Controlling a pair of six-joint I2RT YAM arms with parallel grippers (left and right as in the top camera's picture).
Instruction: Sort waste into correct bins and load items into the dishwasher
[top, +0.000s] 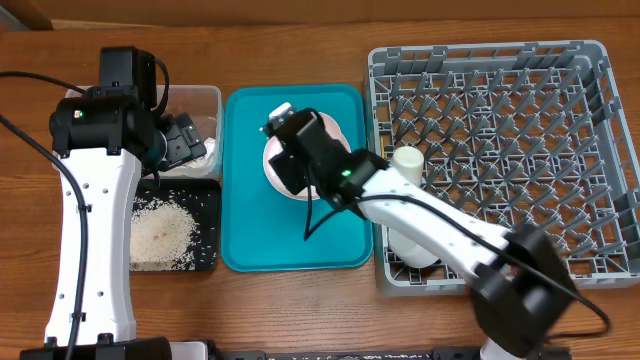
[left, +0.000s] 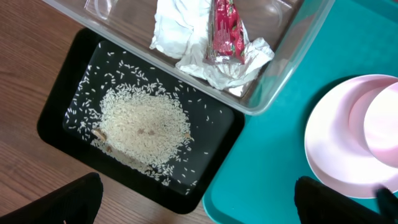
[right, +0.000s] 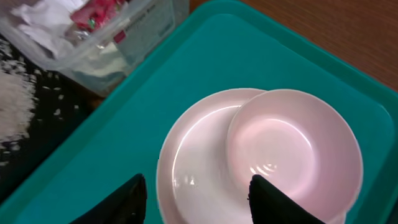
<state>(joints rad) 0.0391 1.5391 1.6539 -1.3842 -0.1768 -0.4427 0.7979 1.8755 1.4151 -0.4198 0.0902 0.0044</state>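
My right gripper is going to move toward the grey dish rack next and come down onto the pale bowl's rim (right: 231, 160).
A round pale plate (right: 193, 168) with a pale bowl (right: 292, 146) on it lies on the teal tray (top: 240, 230). My right gripper (right: 199, 202) is open just above the plate's near part; in the overhead view it (top: 292, 150) covers most of the plate (top: 271, 166). My left gripper (left: 202, 206) is open and empty over the black tray (left: 68, 93), which holds rice (left: 143, 124). The clear tub (left: 273, 81) holds the crumpled tissue (left: 180, 31) and the red wrapper (left: 225, 31). The grey dish rack (top: 480, 50) holds a white cup (top: 408, 160). Chopsticks are out of view.
The clear tub (top: 205, 100) stands behind the black tray (top: 208, 200), both left of the teal tray. Another white item (top: 408, 250) sits in the rack's near left corner, partly under my right arm. A black cable runs along the table's left side.
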